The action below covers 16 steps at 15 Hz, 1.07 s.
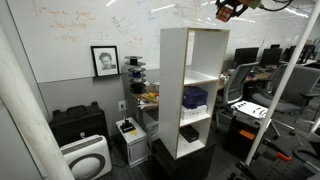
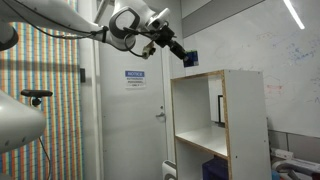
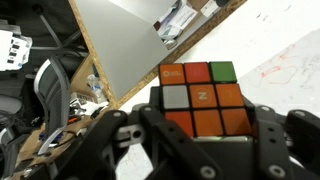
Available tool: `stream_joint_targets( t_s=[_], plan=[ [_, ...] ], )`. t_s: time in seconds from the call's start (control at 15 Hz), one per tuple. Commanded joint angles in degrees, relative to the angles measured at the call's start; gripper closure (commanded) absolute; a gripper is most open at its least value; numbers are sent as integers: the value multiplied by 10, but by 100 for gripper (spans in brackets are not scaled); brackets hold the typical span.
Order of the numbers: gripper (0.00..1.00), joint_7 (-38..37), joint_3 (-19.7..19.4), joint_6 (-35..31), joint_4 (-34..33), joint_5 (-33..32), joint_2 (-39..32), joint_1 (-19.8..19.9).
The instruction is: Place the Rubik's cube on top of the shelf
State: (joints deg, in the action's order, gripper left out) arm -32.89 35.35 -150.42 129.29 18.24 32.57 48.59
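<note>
I will move my gripper outward over the white shelf and down onto its top panel (image 1: 207,29) to let go of the Rubik's cube, because the cube still hangs above that panel.
In the wrist view my gripper (image 3: 200,135) is shut on the Rubik's cube (image 3: 203,98), whose facing side shows orange squares with one whitish and one green. The white shelf's top panel (image 3: 150,55) lies below and to the left. In an exterior view my gripper (image 1: 228,12) hangs above the top right of the tall white shelf (image 1: 193,90). In an exterior view my gripper (image 2: 178,52) holds the cube (image 2: 189,59) just above and left of the shelf top (image 2: 215,76).
The shelf holds a dark blue-purple box (image 1: 195,97) in a middle compartment. Office chairs and desks (image 1: 250,95) stand on one side, a black cabinet (image 1: 78,125) and a white appliance (image 1: 85,158) on the other. A wall and door (image 2: 135,110) stand behind the shelf.
</note>
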Motion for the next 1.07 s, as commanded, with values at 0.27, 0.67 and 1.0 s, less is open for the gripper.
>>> stream_joint_targets(
  t_s=[0.27,0.67,1.0],
  plan=[
    [10,-293,39,84,-186,-311,-203,-14],
    [0,-332,-114,152,-247,-358,-269,-215],
    [0,-136,-268,238,-197,-212,-204,-375]
  ],
)
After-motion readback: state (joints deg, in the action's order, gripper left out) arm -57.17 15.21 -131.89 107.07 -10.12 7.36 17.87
